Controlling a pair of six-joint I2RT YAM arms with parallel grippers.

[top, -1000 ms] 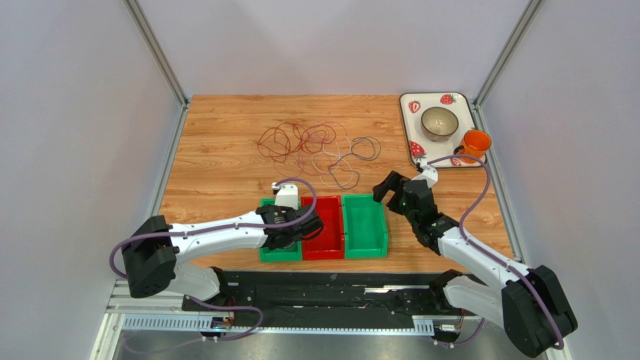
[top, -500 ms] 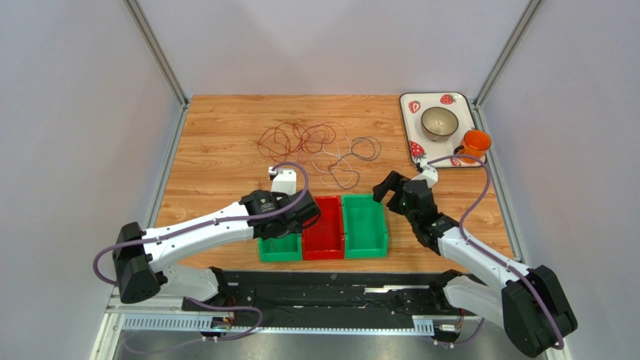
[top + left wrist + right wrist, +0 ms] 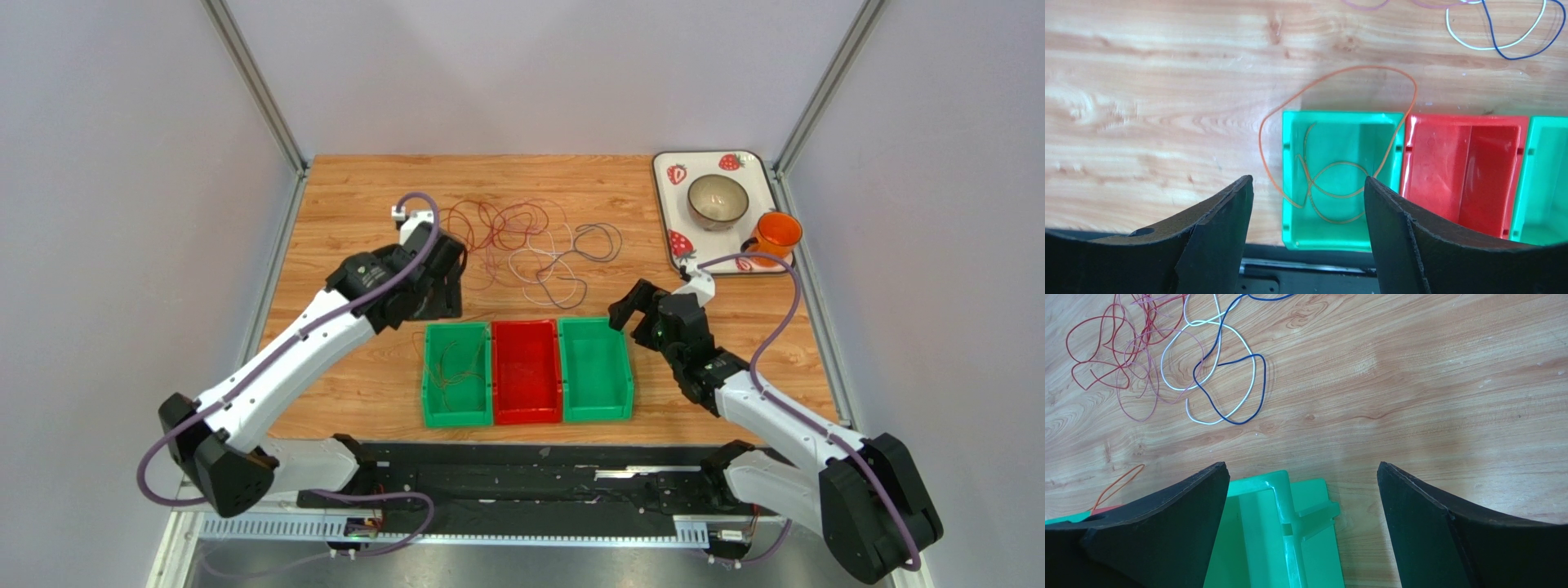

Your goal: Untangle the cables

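I will lower my left gripper next and turn it toward the red bin, onto the orange cable near that bin's far corner [image 3: 489, 315] [image 3: 1414, 98], because the cable's loop hangs outside the green bin.
The cables [image 3: 521, 239] lie tangled at the far middle of the wooden table: red, pink, white and dark blue loops, which also show in the right wrist view [image 3: 1223, 386]. One orange cable [image 3: 1364, 67] lies partly inside the left green bin [image 3: 429, 380] and hangs over its far rim onto the wood. My left gripper [image 3: 432, 284] is open and empty, held above the table at the tangle's near-left edge, and it also shows in the left wrist view [image 3: 1308, 184]. My right gripper [image 3: 632, 306] is open and empty over the far-right corner of the right green bin [image 3: 1290, 527].
Three bins stand side by side near the front edge: left green, red [image 3: 526, 371] and right green [image 3: 596, 368]. A strawberry tray [image 3: 672, 184] with a ceramic bowl [image 3: 718, 200] sits at the far right, with an orange cup [image 3: 775, 233] beside it. Metal frame rails border the table.
My left gripper rose from the left green bin and swung far and left to the tangle's edge, leaving the orange cable in that bin. The right arm has not moved.
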